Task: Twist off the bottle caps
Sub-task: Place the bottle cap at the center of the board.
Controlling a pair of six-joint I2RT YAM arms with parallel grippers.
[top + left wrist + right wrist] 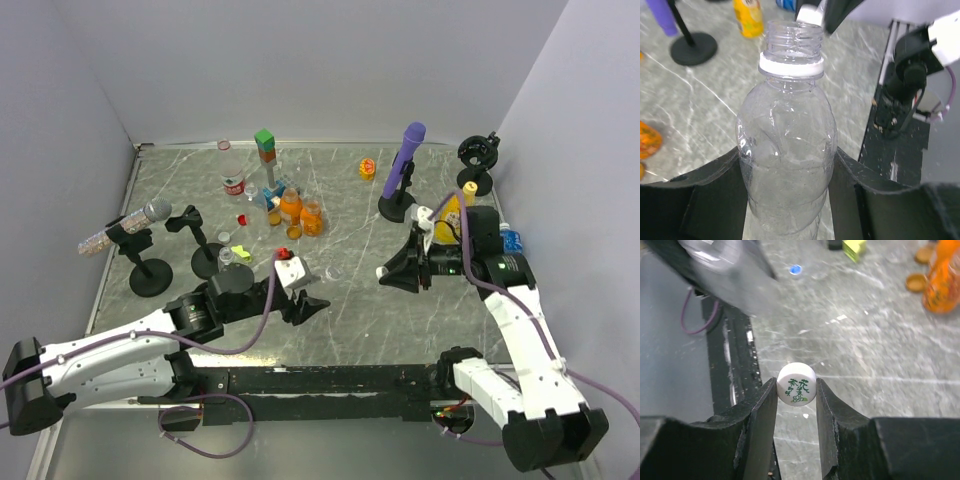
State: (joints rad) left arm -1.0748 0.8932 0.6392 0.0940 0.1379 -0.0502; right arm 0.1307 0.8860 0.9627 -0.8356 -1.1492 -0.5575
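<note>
The robot's right gripper will next lower the cap it holds toward the left in the top view, onto open table near the orange bottles.
My left gripper point(786, 156) is shut on the body of a clear bottle point(786, 165), one finger on each side. The bottle's threaded neck point(793, 39) is bare and open above a white ring. In the top view this bottle point(345, 282) lies faintly between the two grippers. My right gripper point(796, 386) is shut on a white bottle cap point(796, 383) with green print, held off the neck above the table. The same cap point(810, 13) shows just past the bottle's mouth. From above, the right gripper point(392, 273) is to the right of the left gripper point(312, 305).
A yellow juice bottle point(450, 213) and a blue-labelled bottle point(511, 240) stand behind the right arm. Orange bottles point(300, 210), a red-labelled bottle point(235, 185), loose caps point(293, 232) and stacked blocks point(265, 145) sit mid-left. A purple microphone point(405, 165) and a grey microphone point(140, 215) stand on black stands.
</note>
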